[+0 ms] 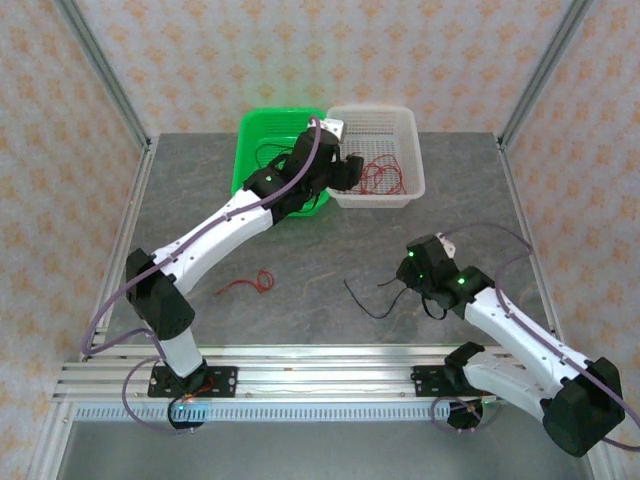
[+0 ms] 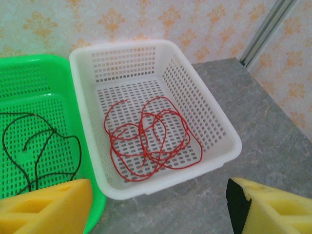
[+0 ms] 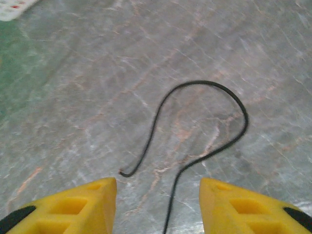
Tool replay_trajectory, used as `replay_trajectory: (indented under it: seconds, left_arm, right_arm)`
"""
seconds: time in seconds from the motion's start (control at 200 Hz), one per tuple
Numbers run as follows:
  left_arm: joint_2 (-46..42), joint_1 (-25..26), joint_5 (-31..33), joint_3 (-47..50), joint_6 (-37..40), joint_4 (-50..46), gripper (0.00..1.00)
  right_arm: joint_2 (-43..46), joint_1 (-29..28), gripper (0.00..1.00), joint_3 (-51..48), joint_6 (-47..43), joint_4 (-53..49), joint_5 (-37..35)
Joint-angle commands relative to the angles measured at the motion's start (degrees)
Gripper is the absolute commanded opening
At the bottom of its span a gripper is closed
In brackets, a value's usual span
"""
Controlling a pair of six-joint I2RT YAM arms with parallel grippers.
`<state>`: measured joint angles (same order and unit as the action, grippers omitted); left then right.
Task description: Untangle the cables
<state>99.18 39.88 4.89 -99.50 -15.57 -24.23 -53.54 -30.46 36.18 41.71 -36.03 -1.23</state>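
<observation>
The folded loop of black cable is on the tabletop below my right gripper, so I should next lower my right gripper onto it with its yellow fingers open.
A bundle of red cables (image 2: 148, 139) lies curled in the white basket (image 2: 214, 112), also seen from above as red cables (image 1: 380, 176). In the green basket (image 2: 29, 78) lies a black cable (image 2: 39, 146). My left gripper (image 2: 158, 209) hovers open over the white basket's near rim, holding nothing. On the table lie a loose red cable (image 1: 250, 283) and a loose black cable (image 1: 372, 297). My right gripper (image 3: 158, 204) is open just above that black cable (image 3: 195, 122), whose strand runs between the yellow fingers (image 3: 73, 207) without being pinched.
The two baskets stand side by side at the back of the grey table (image 1: 330, 250). My left arm (image 1: 230, 225) stretches diagonally across the left half. Metal frame posts (image 1: 110, 80) and patterned walls enclose the table.
</observation>
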Motion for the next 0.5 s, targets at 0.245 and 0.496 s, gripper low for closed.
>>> replay_trajectory:
  seconds: [0.245, 0.496]
  left_arm:
    - [-7.32, 1.52, 0.37, 7.48, -1.27, 4.12, 0.76]
    - [-10.54, 1.78, 1.26, 11.88, -1.48, 4.94, 0.76]
  right_arm:
    - [0.05, -0.30, 0.48, -6.68, 11.63, 0.06, -4.13]
    - [-6.04, -0.30, 0.47, -6.49, 11.03, 6.85, -7.15]
